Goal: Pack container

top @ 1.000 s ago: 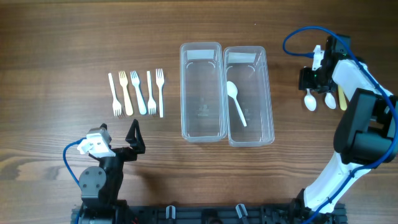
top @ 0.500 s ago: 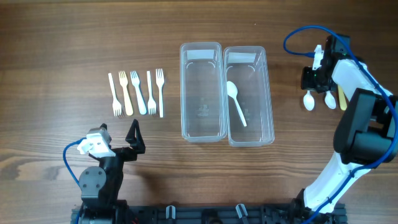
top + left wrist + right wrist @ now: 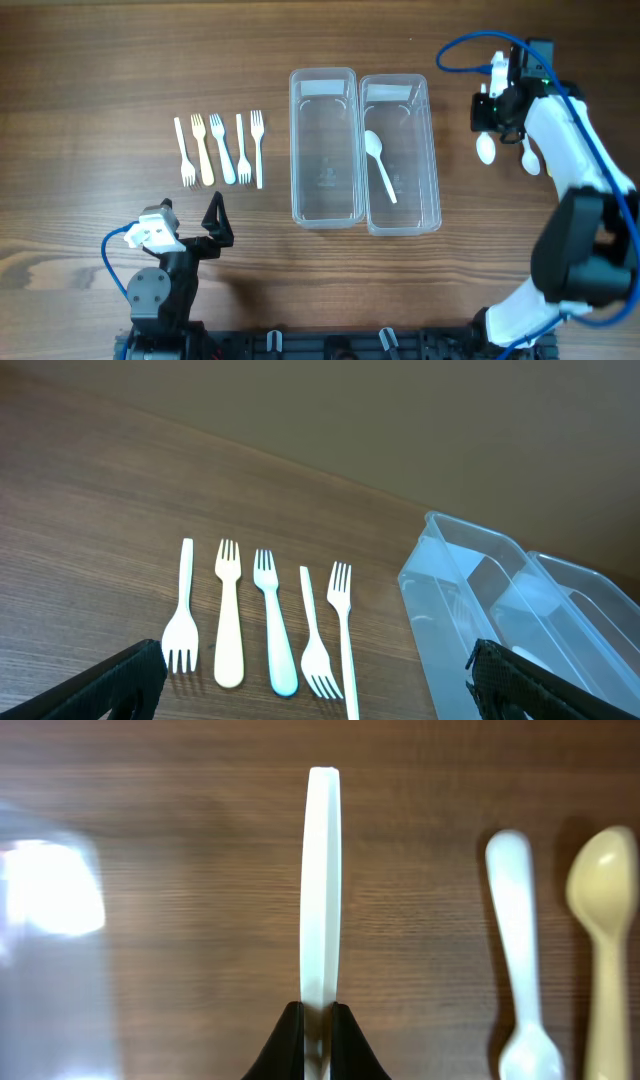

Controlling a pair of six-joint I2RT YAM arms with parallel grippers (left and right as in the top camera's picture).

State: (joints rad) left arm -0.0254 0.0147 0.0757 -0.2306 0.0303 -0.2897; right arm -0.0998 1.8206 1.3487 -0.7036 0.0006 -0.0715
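Observation:
I need to move my right gripper to the left in the overhead view, over the container's rim, to a place beside that spoon in the container.
Two clear containers stand side by side mid-table: the left one (image 3: 294,150) holds nothing, the right one (image 3: 437,150) holds a white spoon (image 3: 381,167). My right gripper (image 3: 497,106) (image 3: 318,1012) is shut on the handle of another white spoon (image 3: 486,150) (image 3: 322,890), held above the table just right of the containers. A white spoon (image 3: 520,950) (image 3: 530,160) and a beige spoon (image 3: 603,920) lie on the table beside it. Several forks (image 3: 220,150) (image 3: 270,625) lie in a row left of the containers. My left gripper (image 3: 188,215) (image 3: 320,682) stands open near the front edge, short of the forks.
In the right wrist view a blurred edge of the right container (image 3: 50,920) shows at the left. The right arm's blue cable (image 3: 470,45) loops above the gripper. Bare wood lies between the forks and the containers.
My right gripper closed on the white spoon, lifted it and carried it left toward the containers. The left arm has not moved.

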